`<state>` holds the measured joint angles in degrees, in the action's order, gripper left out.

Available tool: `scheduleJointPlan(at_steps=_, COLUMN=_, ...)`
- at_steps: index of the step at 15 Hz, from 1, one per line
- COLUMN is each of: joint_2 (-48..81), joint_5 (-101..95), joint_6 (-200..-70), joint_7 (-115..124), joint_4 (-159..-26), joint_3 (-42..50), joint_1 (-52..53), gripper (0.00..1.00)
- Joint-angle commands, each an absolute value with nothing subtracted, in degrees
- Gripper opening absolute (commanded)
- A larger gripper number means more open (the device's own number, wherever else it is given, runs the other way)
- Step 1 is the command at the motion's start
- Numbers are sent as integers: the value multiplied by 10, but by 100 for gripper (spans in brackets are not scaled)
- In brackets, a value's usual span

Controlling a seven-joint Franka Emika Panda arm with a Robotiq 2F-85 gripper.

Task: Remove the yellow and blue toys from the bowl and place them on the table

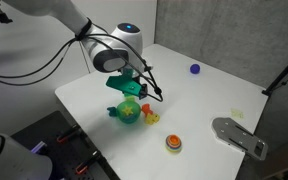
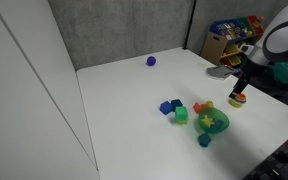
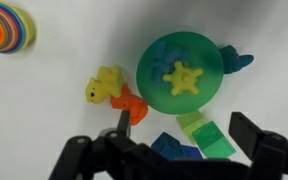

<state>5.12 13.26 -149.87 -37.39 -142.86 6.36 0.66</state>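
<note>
I will next lower my open gripper into the green bowl, onto the yellow star toy's point facing the blocks.
The green bowl sits on the white table and holds a yellow star toy and a blue piece. The bowl shows in both exterior views. A yellow toy lies on the table beside the bowl, touching an orange piece. A blue block and a green block lie close to the bowl. A teal-blue piece lies against the bowl's other side. My gripper is open and empty, hovering above the blocks next to the bowl.
A stack of coloured rings stands apart from the bowl. A dark blue-purple ball lies far off on the table. A grey metal plate sits at the table's edge. Toy shelves stand behind.
</note>
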Motion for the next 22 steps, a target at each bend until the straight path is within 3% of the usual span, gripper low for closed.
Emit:
scheduleJointPlan(at_steps=1, joint_2=111, joint_5=147, joint_6=-1509, joint_7=-394, joint_4=-1392, joint_3=25, joint_1=-21, gripper=100)
scheduleJointPlan(at_steps=18, joint_2=336, joint_5=65, joint_6=-1593, joint_7=-349, joint_4=-1294, joint_3=-76, joint_1=-90, gripper=100)
scheduleJointPlan(at_steps=19, joint_2=343, joint_5=57, joint_6=-1592, joint_7=-345, joint_4=-1290, joint_3=-77, joint_1=-89, gripper=96)
scheduleJointPlan(at_steps=20, joint_2=348, joint_5=51, joint_6=-1592, joint_7=-342, joint_4=-1285, joint_3=-77, joint_1=-88, gripper=89)
scheduleJointPlan(at_steps=21, joint_2=353, joint_5=45, joint_6=-1589, joint_7=-338, joint_4=-1282, joint_3=-79, joint_1=-88, gripper=75)
scheduleJointPlan(at_steps=22, joint_2=356, joint_5=39, joint_6=-1589, joint_7=-336, joint_4=-1279, joint_3=-79, joint_1=-87, gripper=71)
